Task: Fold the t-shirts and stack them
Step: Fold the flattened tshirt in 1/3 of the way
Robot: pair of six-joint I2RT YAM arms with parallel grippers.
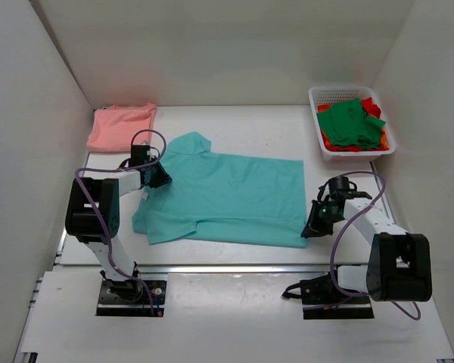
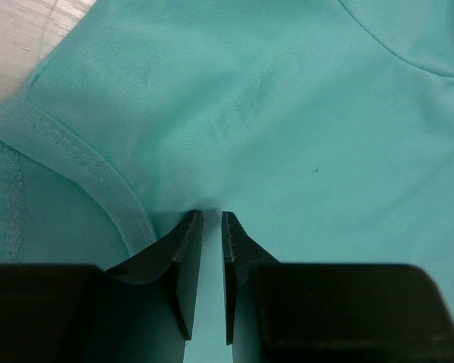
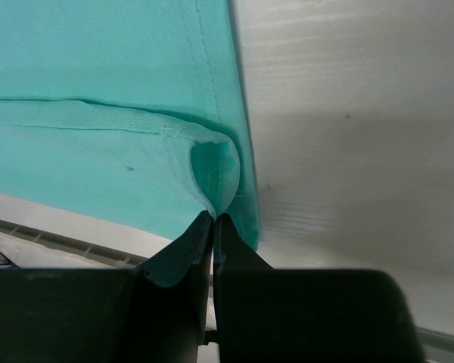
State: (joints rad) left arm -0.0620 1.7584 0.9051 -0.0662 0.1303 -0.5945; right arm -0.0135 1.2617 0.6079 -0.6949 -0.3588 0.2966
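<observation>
My left gripper lifts outward and lowers onto the sleeve edge facing the salmon-pink shirt (image 1: 121, 125) next, since the far sleeve sticks out beyond the teal shirt's body.
A teal t-shirt (image 1: 227, 197) lies with its near side folded over mid-table. My left gripper (image 1: 157, 175) rests on its left shoulder area beside the sleeve. In the left wrist view the gripper (image 2: 212, 214) has its jaws a narrow gap apart, with the tips down on the teal cloth (image 2: 287, 113) next to a stitched seam (image 2: 76, 162). My right gripper (image 1: 312, 227) is at the shirt's near right corner. In the right wrist view it (image 3: 213, 215) is shut on the puckered hem corner of the shirt (image 3: 98, 91). A salmon-pink shirt (image 1: 121, 125) lies folded at the back left.
A white mesh basket (image 1: 318, 102) at the back right holds a dark green shirt (image 1: 352, 121) over red ones (image 1: 371, 104). White walls close in the table on three sides. The table's front edge (image 3: 68, 240) runs just below the shirt's hem.
</observation>
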